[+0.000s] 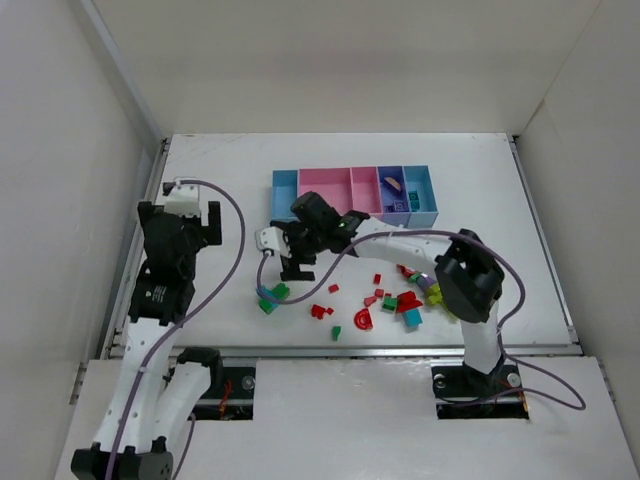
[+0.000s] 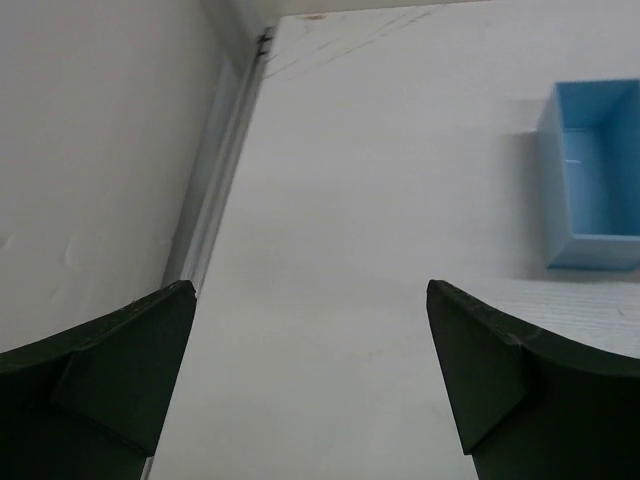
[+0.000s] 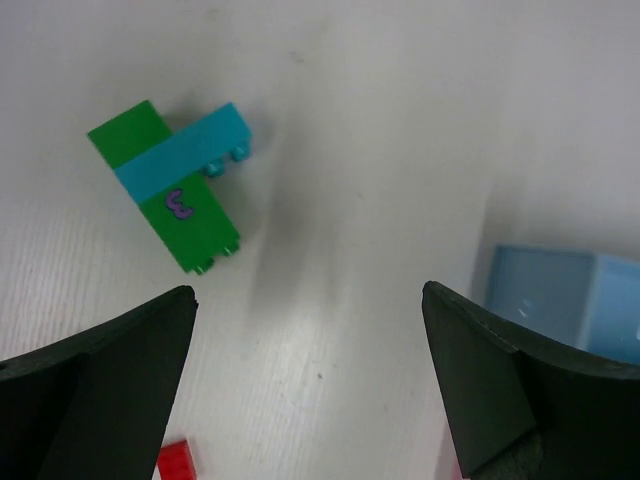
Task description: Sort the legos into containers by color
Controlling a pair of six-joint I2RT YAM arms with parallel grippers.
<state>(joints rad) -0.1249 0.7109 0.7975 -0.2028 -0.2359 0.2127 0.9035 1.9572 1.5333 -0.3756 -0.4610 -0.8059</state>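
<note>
The green brick is lower and further back, with the teal one attached across it. My right gripper should move down and back next, turning so its fingers go on both sides of the green brick's numbered end (image 1: 281,290) (image 3: 190,222).
The containers are a row of joined bins at the table's back: light blue (image 1: 285,186), wide pink (image 1: 325,190), narrower pink (image 1: 365,192), purple-blue (image 1: 392,192) and light blue (image 1: 420,188). The legos (image 1: 390,298) lie scattered in front, red, green, teal, lime and purple. A green brick crossed by a teal one (image 3: 175,195) lies apart at the left, also seen from above (image 1: 270,297). My right gripper (image 1: 297,266) hovers just right of it, open and empty (image 3: 308,292). My left gripper (image 1: 205,225) is open and empty (image 2: 310,290) over bare table, left of the bins.
The purple-blue bin holds a pink curved piece (image 1: 393,183) and small purple pieces (image 1: 398,205). A red brick (image 3: 175,462) lies by my right gripper's left finger. The leftmost light blue bin shows in both wrist views (image 2: 600,180) (image 3: 545,295). White walls enclose the table.
</note>
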